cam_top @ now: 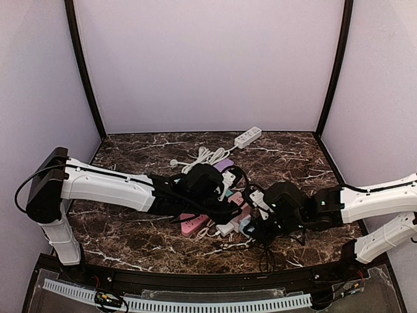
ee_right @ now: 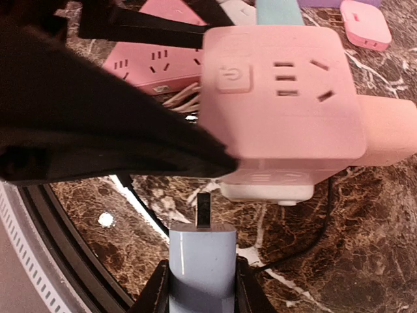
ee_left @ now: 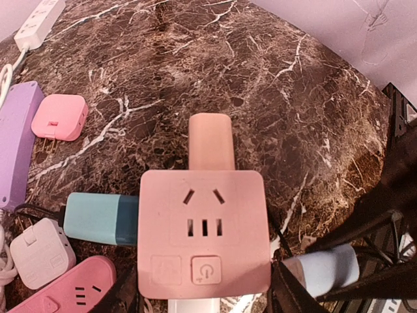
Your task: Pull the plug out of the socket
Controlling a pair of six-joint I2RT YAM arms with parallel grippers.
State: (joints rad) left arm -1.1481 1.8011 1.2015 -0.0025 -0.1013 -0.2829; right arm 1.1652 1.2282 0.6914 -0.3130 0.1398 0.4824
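The plug's prong is off the socket, so my right gripper should next move outward, go down to bare tabletop (ee_right: 399,65) beside the small pink adapter and let go of the blue plug (ee_right: 201,261).
A pink cube socket (ee_left: 203,228) fills the left wrist view, and my left gripper (ee_left: 203,295) is shut on its two sides. In the right wrist view my right gripper (ee_right: 202,292) is shut on a light blue plug (ee_right: 201,261). The plug's dark metal prong is bare and stands a short gap away from the socket (ee_right: 280,111). That plug (ee_left: 322,270) lies just right of the cube. A teal plug (ee_left: 98,218), a pink plug (ee_left: 210,140) and a white plug (ee_right: 267,191) sit in other faces of the socket. Both grippers meet at the table's middle front (cam_top: 251,208).
To the left lie a purple power strip (ee_left: 16,140), a small pink adapter (ee_left: 60,117), a white adapter (ee_left: 40,251) and a pink power strip (ee_left: 65,290). A white power strip (cam_top: 247,136) with its coiled cord sits at the back. Black cables trail toward the front edge (cam_top: 215,277).
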